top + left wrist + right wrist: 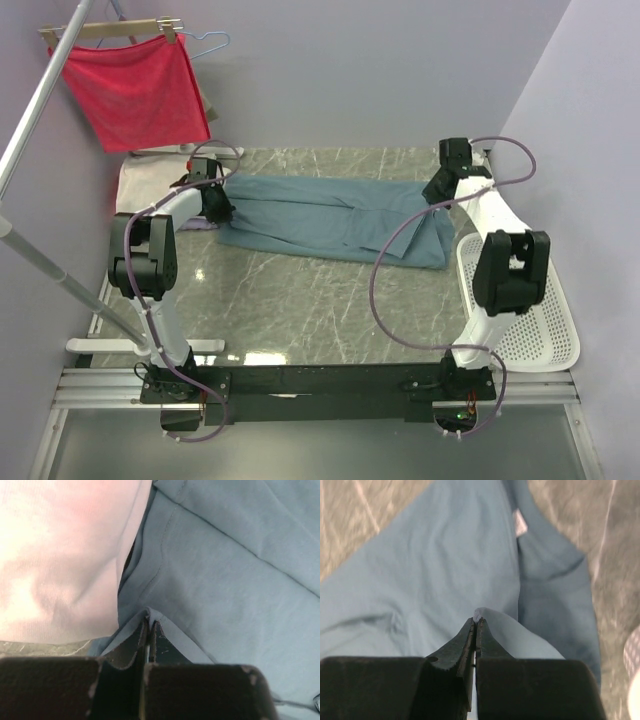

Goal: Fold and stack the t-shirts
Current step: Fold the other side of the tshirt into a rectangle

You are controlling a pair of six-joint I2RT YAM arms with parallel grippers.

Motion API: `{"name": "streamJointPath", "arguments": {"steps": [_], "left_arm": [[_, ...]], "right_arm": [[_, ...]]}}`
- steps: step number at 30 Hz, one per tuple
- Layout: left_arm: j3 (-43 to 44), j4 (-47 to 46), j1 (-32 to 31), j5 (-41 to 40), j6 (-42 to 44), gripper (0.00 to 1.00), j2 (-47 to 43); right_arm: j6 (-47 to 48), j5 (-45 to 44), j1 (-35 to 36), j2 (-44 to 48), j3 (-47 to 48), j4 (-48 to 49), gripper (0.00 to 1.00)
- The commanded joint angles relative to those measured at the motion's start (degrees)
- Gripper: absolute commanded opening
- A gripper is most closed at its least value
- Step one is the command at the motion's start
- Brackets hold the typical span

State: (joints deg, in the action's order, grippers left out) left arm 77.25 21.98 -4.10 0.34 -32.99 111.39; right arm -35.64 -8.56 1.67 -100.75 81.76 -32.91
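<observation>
Next, the left gripper draws the teal end slightly toward the lavender-pink shirt (60, 560) and releases it low on the cloth, since creases run along the fold.
The teal-blue t-shirt (330, 220) lies stretched across the far middle of the table, partly folded lengthwise. My left gripper (213, 203) is at its left end, shut on a pinched fold of the teal shirt (149, 614). My right gripper (442, 188) is at its right end, shut on a fold of the same shirt (479, 615). A pale lavender-pink folded shirt (60, 560) lies just left of the left gripper, its edge touching the teal cloth. A cream-white cloth (135, 185) shows behind the left arm.
A red cloth (135, 90) hangs on a wooden hanger at the back left, with a slanted metal rail (40, 100) beside it. A white perforated tray (520, 310) sits at the right edge under the right arm. The marble tabletop (300, 310) lies bare in front of the shirt.
</observation>
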Motion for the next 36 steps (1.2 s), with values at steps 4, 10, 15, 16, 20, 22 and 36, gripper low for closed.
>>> {"name": "streamJointPath", "arguments": {"steps": [4, 10, 15, 16, 20, 22, 36], "left_arm": [[2.11, 1.23, 0.58, -0.16, 1.79, 0.01, -1.70], [1.06, 1.14, 1.63, -0.16, 2.23, 0.01, -2.06], [0.00, -0.27, 1.81, -0.16, 1.79, 0.01, -3.02], [0.18, 0.08, 1.90, -0.16, 1.53, 0.01, -3.20], [-3.15, -2.28, 2.16, -3.24, 1.00, 0.01, -7.41], [-2.38, -1.42, 2.43, -2.27, 1.09, 0.01, -6.90], [4.21, -5.89, 2.69, 3.52, 1.09, 0.19, 1.28]], "right_arm": [[0.66, 1.52, -3.52, -10.68, 11.48, -0.14, 0.00], [1.01, 4.68, -5.10, -15.96, 18.08, -1.99, 0.00], [1.01, 4.69, -5.89, -18.69, 22.83, -4.01, 0.00], [0.92, 3.73, -6.06, -18.52, 22.83, -4.10, 0.00], [0.66, 2.85, -6.59, -15.10, 18.36, -1.12, 0.00], [0.66, 2.23, -7.03, -14.12, 17.04, -1.20, 0.00], [1.80, 11.01, -7.65, -23.16, 26.94, -1.64, 0.01]]}}
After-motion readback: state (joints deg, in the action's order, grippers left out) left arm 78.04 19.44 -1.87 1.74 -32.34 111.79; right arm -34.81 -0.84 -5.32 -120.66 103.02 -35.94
